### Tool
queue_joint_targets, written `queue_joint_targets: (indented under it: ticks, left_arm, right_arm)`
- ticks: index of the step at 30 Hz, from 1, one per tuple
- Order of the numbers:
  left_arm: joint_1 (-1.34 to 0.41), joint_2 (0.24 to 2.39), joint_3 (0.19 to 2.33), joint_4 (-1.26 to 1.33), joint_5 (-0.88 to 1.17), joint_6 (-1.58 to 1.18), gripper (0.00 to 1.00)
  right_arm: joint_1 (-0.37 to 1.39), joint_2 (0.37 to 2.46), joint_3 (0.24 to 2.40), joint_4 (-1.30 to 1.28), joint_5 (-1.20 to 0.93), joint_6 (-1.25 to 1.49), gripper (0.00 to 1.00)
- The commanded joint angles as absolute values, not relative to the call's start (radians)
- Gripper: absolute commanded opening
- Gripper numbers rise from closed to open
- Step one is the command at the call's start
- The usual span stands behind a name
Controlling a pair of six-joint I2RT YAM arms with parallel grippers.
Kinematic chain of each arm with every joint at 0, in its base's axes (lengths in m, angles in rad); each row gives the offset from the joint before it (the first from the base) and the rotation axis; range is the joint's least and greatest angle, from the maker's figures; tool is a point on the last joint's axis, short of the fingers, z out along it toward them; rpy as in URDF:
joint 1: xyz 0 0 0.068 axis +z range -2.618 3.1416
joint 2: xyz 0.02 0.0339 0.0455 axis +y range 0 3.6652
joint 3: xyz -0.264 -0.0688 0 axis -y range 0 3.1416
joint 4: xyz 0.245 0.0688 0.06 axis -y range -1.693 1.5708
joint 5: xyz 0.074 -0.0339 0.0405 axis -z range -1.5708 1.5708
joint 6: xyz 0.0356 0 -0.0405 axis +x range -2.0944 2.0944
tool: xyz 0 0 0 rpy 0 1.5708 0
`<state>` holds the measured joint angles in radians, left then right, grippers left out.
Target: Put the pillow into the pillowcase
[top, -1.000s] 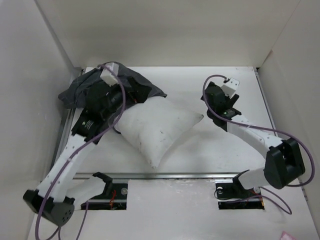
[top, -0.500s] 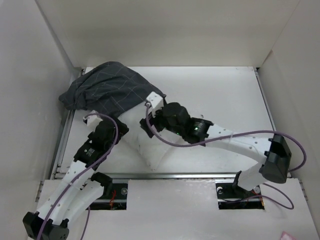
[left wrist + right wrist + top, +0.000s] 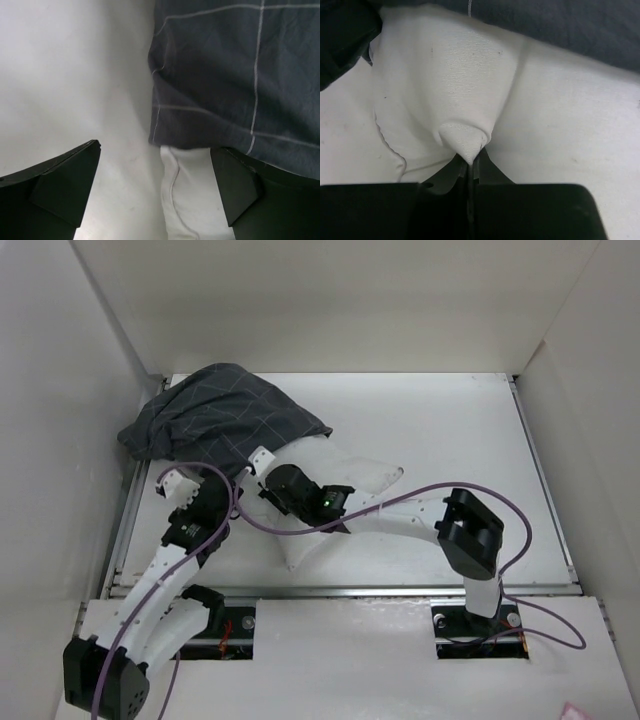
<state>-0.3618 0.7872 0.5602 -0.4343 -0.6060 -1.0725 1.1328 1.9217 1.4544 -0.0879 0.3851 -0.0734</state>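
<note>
My right gripper is pinching the peak, and most of the pillow (image 3: 362,472) is uncovered. Next it needs to push the pinched peak outward toward the pillowcase's near edge (image 3: 288,439) and let go of it.
The white pillow (image 3: 362,472) lies mid-table, with its far left end under the edge of the dark grid-lined pillowcase (image 3: 215,420). My right arm reaches left across the pillow. In the right wrist view my right gripper (image 3: 470,161) is shut on a pinched peak of the pillow (image 3: 445,75), just short of the pillowcase (image 3: 560,25). My left gripper (image 3: 205,498) is at the pillow's left side. It is open (image 3: 155,187), its jaws astride the pillow's seamed edge (image 3: 187,195), with the pillowcase hem (image 3: 225,75) just ahead.
White walls enclose the table (image 3: 450,420) on the left, back and right. A metal rail (image 3: 380,590) runs along the near edge. The pillowcase is bunched in the far left corner, against the left wall.
My right arm swung from the right side across to the pillow's left end and shut on its fabric. My left arm drew back off the pillowcase to the pillow's left edge.
</note>
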Motion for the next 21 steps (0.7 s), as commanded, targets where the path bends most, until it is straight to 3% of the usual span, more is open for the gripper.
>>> queue_joint_targets:
  ticks: [1,3,6,7,10,11,14,19,21]
  left_arm:
    - [-0.325,0.819,0.545,-0.233,-0.614,-0.945,0.89]
    - [-0.292,0.865,0.545,-0.144,-0.581,-0.866,0.87]
    - [-0.278,0.931,0.597,-0.187,-0.607,-0.865,0.73]
    - [-0.278,0.943,0.609,-0.196,-0.617,-0.865,0.59]
    - [-0.268,0.979,0.62,-0.187,-0.635,-0.851,0.41]
    - [-0.268,0.979,0.62,-0.187,-0.635,-0.851,0.27]
    - [-0.259,1.006,0.632,-0.192,-0.598,-0.842,0.0]
    - [-0.323,0.895,0.664,-0.242,-0.473,-0.761,0.0]
    - [-0.351,0.824,0.644,-0.186,-0.297,-0.718,0.0]
  right_arm:
    - [1.109,1.912,1.489,-0.069,0.494,0.0,0.0]
    - [1.109,1.896,1.489,-0.058,0.482,0.0,0.0]
    - [1.109,1.885,1.489,-0.058,0.456,0.0,0.0]
    - [1.109,1.885,1.489,-0.058,0.456,0.011,0.0]
    - [1.109,1.885,1.489,-0.067,0.465,0.011,0.0]
    - [1.109,1.875,1.489,-0.067,0.465,0.011,0.0]
    - [1.109,1.862,1.48,-0.055,0.465,0.02,0.0]
    - [1.109,1.884,1.525,-0.017,0.499,0.075,0.0]
    - [1.098,1.893,1.548,0.058,0.465,0.104,0.0]
